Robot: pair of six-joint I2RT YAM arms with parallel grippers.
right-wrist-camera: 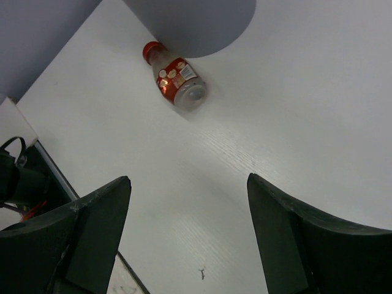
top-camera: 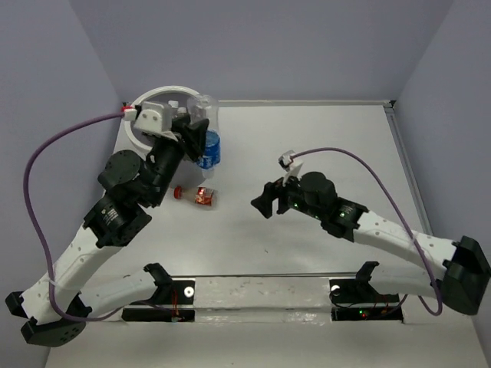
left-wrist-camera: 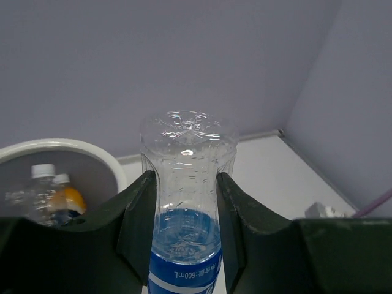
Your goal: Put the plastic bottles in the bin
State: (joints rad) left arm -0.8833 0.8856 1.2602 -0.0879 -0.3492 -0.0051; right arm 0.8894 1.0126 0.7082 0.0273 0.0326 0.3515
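I will carry the bottle to the left in the top view with my left gripper, over the bin's rim, and let it go, because the bin's opening is on that side of my gripper.
My left gripper [left-wrist-camera: 186,202] is shut on a clear plastic bottle with a blue label [left-wrist-camera: 186,184], held up in the air just right of the bin [top-camera: 150,98]; the same bottle [top-camera: 207,142] and gripper [top-camera: 192,126] show from above. The bin's thick white rim [left-wrist-camera: 92,150] shows at the left of the wrist view, with a clear bottle [left-wrist-camera: 38,187] and an orange bottle [left-wrist-camera: 67,199] standing inside. A small red-labelled bottle [top-camera: 196,195] lies on the table; it is the one [right-wrist-camera: 176,80] ahead of my right gripper [right-wrist-camera: 188,190], which is open and holds nothing [top-camera: 261,204].
The table is walled in on the far side and both sides by grey-lilac panels [top-camera: 261,46]. A purple cable [top-camera: 34,169] loops off the left arm, another [top-camera: 360,165] off the right. Metal mounting brackets [top-camera: 261,295] run along the near edge.
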